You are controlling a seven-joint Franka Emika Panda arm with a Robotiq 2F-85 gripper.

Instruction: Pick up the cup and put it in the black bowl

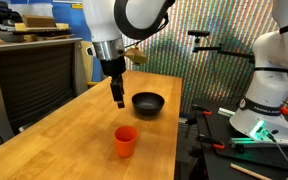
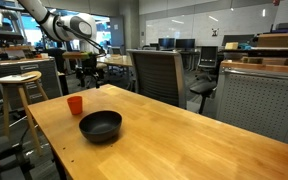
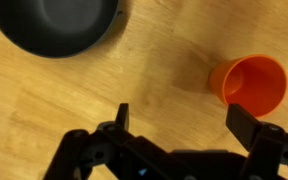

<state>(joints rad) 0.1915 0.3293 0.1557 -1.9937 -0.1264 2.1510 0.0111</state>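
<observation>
The cup stands below my gripper, toward the right in the wrist view, so I should move my gripper down and to that side, astride the cup's bowl-side rim (image 3: 224, 80).
The small orange-red cup (image 1: 126, 141) stands upright on the wooden table, near the front edge; it also shows in an exterior view (image 2: 75, 105) and in the wrist view (image 3: 250, 84). The black bowl (image 1: 148, 103) sits empty farther back on the table, seen in both exterior views (image 2: 100, 126) and at the top left of the wrist view (image 3: 56, 27). My gripper (image 1: 118, 99) hangs above the table between bowl and cup, open and empty. In the wrist view (image 3: 182, 115) the cup lies just beyond its right finger.
The wooden table (image 1: 74, 125) has edges close to the cup. My own base (image 1: 264, 105) stands on a dark bench beside it. A wooden stool (image 2: 19, 85) and an office chair (image 2: 156, 75) stand around the table.
</observation>
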